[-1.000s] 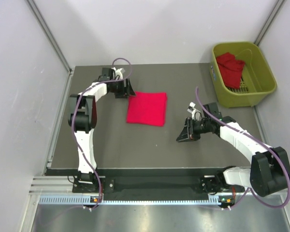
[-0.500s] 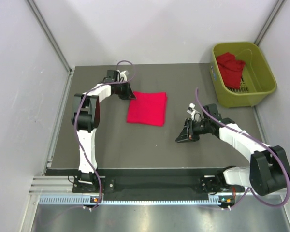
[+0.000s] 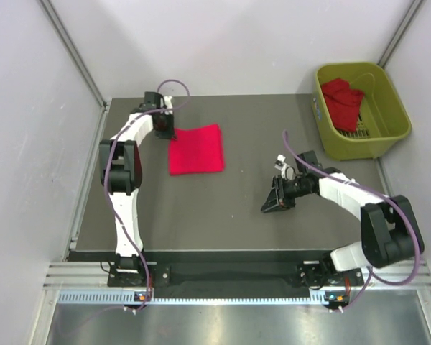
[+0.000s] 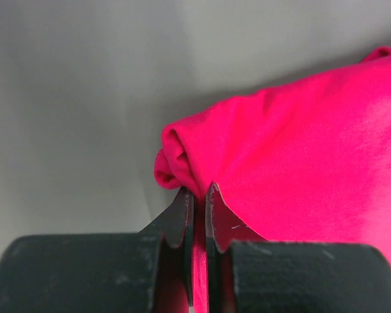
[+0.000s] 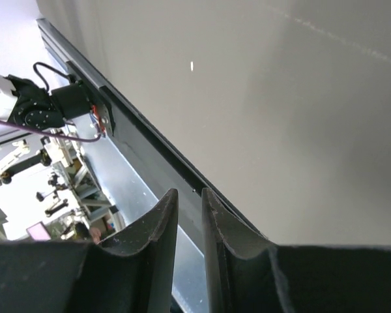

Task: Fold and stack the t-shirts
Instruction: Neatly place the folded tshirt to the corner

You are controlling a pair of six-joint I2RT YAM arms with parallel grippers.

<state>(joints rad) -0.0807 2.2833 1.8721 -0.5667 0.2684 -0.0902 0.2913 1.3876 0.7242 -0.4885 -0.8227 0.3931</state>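
Note:
I will next drag the folded t-shirt to the table's empty far corner and release it there, because that corner is outward of my left gripper and to its left in the top view.
A folded red t-shirt [image 3: 196, 149] lies flat on the far-left part of the dark table [image 3: 223, 215]. My left gripper [image 3: 166, 131] is shut on its far-left corner. In the left wrist view the jaws [image 4: 197, 193] pinch a fold of the red cloth [image 4: 300, 150], which bunches just beyond the fingertips. A second red t-shirt [image 3: 343, 100] lies crumpled in the yellow-green basket [image 3: 352, 147]. My right gripper [image 3: 268, 205] hovers low over the table right of centre, its fingers [image 5: 163, 215] a narrow gap apart with nothing between them.
The basket stands at the table's far-right corner against the wall. Grey walls close in the left, back and right sides. In the right wrist view the table's near edge and a metal rail [image 5: 137, 189] show beyond the fingertips.
My left gripper closed on the folded shirt's corner and dragged the shirt to the left, a little farther back. The right arm has barely shifted.

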